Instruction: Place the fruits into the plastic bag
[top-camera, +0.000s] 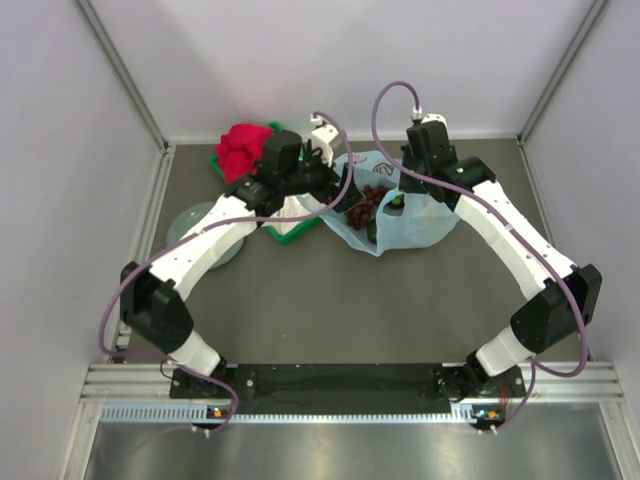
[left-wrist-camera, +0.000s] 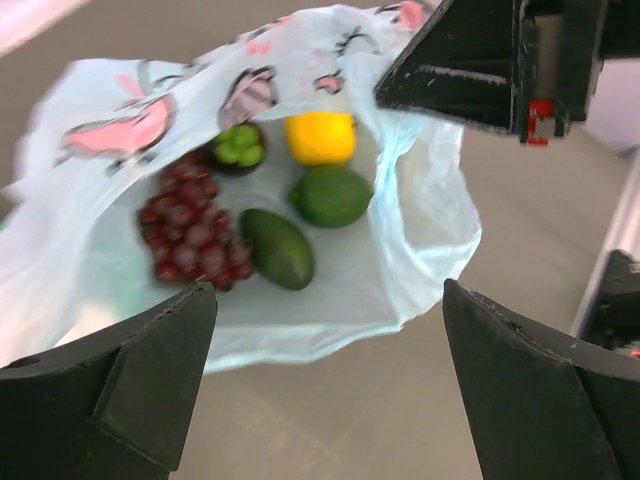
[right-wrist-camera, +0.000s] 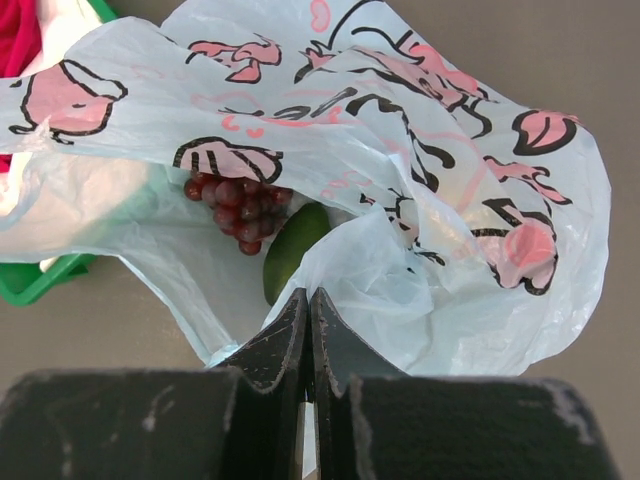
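The left gripper goes to the left in the top view and closes on the bag's rim (top-camera: 312, 203) (left-wrist-camera: 38, 305) beside the green tray next, since that side of the bag hangs unheld.
The light-blue plastic bag (top-camera: 420, 228) lies open at the back middle of the table. In the left wrist view its mouth (left-wrist-camera: 400, 270) shows the fruits inside: a yellow citrus (left-wrist-camera: 320, 137), a round green fruit (left-wrist-camera: 330, 196), a long dark green fruit (left-wrist-camera: 278, 248), purple-red grapes (left-wrist-camera: 195, 232) and a dark round one (left-wrist-camera: 238, 148). My left gripper (left-wrist-camera: 330, 340) is open and empty, just outside the bag's mouth. My right gripper (right-wrist-camera: 308, 300) is shut on the bag's rim, holding it up; grapes (right-wrist-camera: 238, 205) and the green fruit (right-wrist-camera: 295, 245) show beyond it.
A green tray (top-camera: 285, 236) with red cloth (top-camera: 243, 148) and white cloth stands left of the bag, under my left arm. A round grey-green plate (top-camera: 190, 225) lies farther left. Walls close off the back and both sides.
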